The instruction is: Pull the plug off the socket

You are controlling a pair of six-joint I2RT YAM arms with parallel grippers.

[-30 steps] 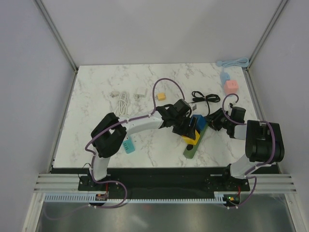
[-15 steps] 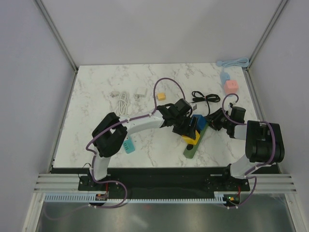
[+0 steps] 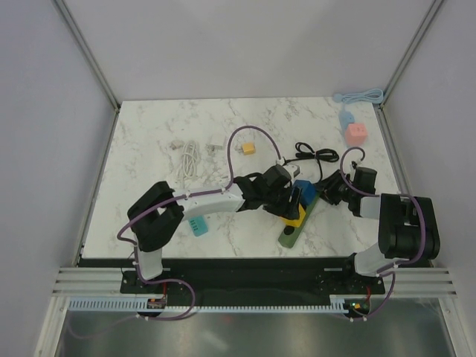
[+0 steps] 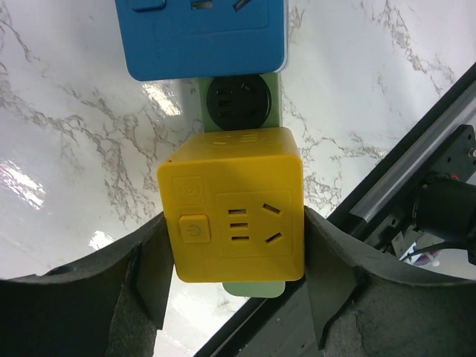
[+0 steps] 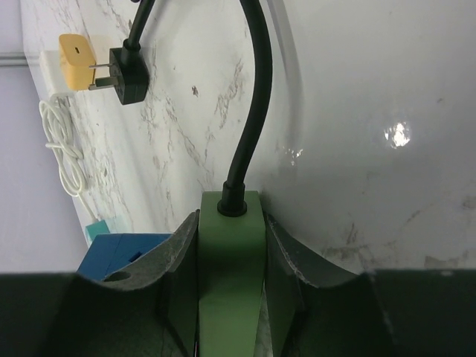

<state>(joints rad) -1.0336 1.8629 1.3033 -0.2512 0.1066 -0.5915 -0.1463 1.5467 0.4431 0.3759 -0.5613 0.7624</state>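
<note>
Next, my left gripper pulls up off the socket, carries the yellow plug outward and lowers it there, as the tabletop beside the small yellow cube is open.
A green power strip, the socket [image 3: 290, 235], lies slanted at the table's front right. Two cube plugs sit on it, a yellow one [image 3: 294, 216] and a blue one [image 3: 303, 189]. In the left wrist view my left gripper [image 4: 234, 249] is shut on the yellow plug [image 4: 234, 204], a pad against each side. Beyond it are a round black outlet [image 4: 238, 97] and the blue plug [image 4: 204, 33]. My right gripper [image 5: 230, 230] is shut on the strip's far end [image 5: 229, 260], where its black cord [image 5: 256, 111] comes out.
A black wall plug with coiled cable [image 3: 316, 154] lies behind the strip. Further back are a small yellow cube [image 3: 248, 148], a white charger [image 3: 216, 141] and a white cable [image 3: 190, 157]. A teal block [image 3: 198, 225] lies front left. A pink [image 3: 355, 133] cube and a light blue [image 3: 346, 117] strip with a cord sit back right.
The left arm's elbow has dropped toward the front left. Its jaws are still closed on the yellow plug. The right arm holds still on the strip.
</note>
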